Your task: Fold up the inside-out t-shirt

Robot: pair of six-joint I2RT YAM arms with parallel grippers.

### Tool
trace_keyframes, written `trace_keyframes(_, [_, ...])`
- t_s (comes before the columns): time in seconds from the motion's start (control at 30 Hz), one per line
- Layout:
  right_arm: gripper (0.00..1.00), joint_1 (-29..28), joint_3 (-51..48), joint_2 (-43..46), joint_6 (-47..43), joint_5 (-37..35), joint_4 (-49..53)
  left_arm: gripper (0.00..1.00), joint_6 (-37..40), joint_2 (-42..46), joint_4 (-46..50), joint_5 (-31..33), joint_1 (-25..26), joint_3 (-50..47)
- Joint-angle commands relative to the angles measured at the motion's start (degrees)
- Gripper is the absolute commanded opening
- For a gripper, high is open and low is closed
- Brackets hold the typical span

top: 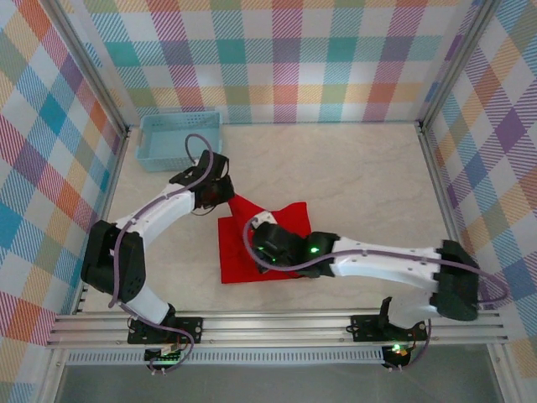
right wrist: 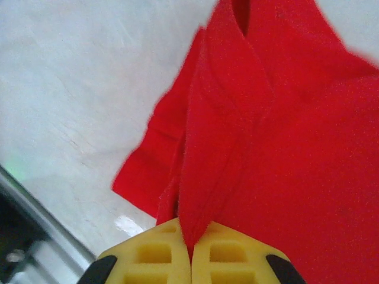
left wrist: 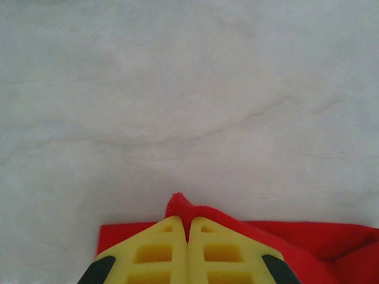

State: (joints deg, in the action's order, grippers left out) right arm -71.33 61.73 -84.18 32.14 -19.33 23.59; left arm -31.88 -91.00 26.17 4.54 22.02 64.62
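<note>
My left gripper carries the small peak of red cloth back to the t-shirt's flat corner next, then releases it, since it stretches beyond that corner.
The inside-out t-shirt (top: 239,248) is a bright red cloth lying partly folded in the middle of the table. My left gripper (top: 225,195) is over its far left corner, shut on a small peak of red cloth (left wrist: 180,207) pinched between the yellow fingers (left wrist: 154,251). My right gripper (top: 264,243) sits over the shirt's middle, shut on a raised fold of the shirt (right wrist: 219,154) that runs up from between its yellow fingers (right wrist: 228,254). The right arm hides part of the shirt in the top view.
A light-blue plastic basket (top: 179,139) stands at the far left of the table, just beyond the left gripper. A metal rail (top: 277,323) runs along the near edge. Checked walls close in the left, back and right sides.
</note>
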Motion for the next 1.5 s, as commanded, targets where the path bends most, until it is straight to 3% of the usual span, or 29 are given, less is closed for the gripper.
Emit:
trace_keyframes(0.0, [0.0,-0.51,0.98,-4.93,0.38,3.68,-1.41,0.0,1.12,-0.48,-1.69,0.92,-2.16,-4.47])
trace_keyframes(0.13, [0.05,-0.78,3.06,-9.59,-0.38,6.86,-2.01,0.0,2.42,-3.12,-4.63,-0.63,-4.89,-6.42])
trace_keyframes(0.2, [0.16,-0.9,4.11,-11.13,-0.8,8.95,-2.76,0.0,2.57,-4.38,-6.07,-1.56,-6.35,-7.08])
trace_keyframes(0.33, [0.39,-1.51,5.14,-10.58,-2.19,9.74,-2.43,0.19,3.01,-5.39,-5.16,-0.7,-7.47,-6.97])
trace_keyframes(0.4, [0.5,-1.62,4.86,-8.07,-3.0,8.08,-1.19,0.35,3.33,-4.99,-3.2,0.67,-7.58,-6.46])
trace_keyframes(0.53, [0.58,-0.36,4.01,-2.15,-4.78,0.17,4.24,0.44,2.73,-0.77,1.88,4.16,-7.54,-5.7])
trace_keyframes(0.6, [0.6,3.52,2.25,0.61,-5.42,0.13,5.18,0.49,1.66,3.59,3.76,5.0,-6.75,-6.98])
trace_keyframes(0.73, [0.6,14.76,-0.51,0.65,-6.57,7.17,3.05,0.55,-0.73,11.66,5.92,5.39,-0.77,-10.57])
trace_keyframes(0.87, [0.59,23.47,1.75,-6.44,-7.63,12.45,1.34,0.54,-6.07,17.86,6.83,7.08,9.23,-14.72])
trace_keyframes(1.0, [0.57,27.84,7.33,-15.84,-8.85,14.03,2.05,0.57,-11.34,20.05,6.71,8.87,20.08,-18.33])
trace_keyframes(1.13, [0.57,29.63,10.27,-21.4,-9.71,12.48,2.44,0.61,-15.81,18.53,8.89,11.2,26.58,-19.67])
trace_keyframes(1.23, [0.57,30.58,10.18,-23.66,-9.28,11.31,2.8,0.57,-18.41,16.87,7.63,10.32,27.89,-21.95])
trace_keyframes(1.37, [0.54,32.97,7.01,-23.34,-3.55,7.36,6.03,0.37,-18.96,16.26,6.52,13.31,27.73,-24.44])
trace_keyframes(1.47, [0.53,33.7,0.99,-19.82,0.59,5.5,6.05,0.19,-15.12,14.81,1.71,11.66,25.95,-25.51])
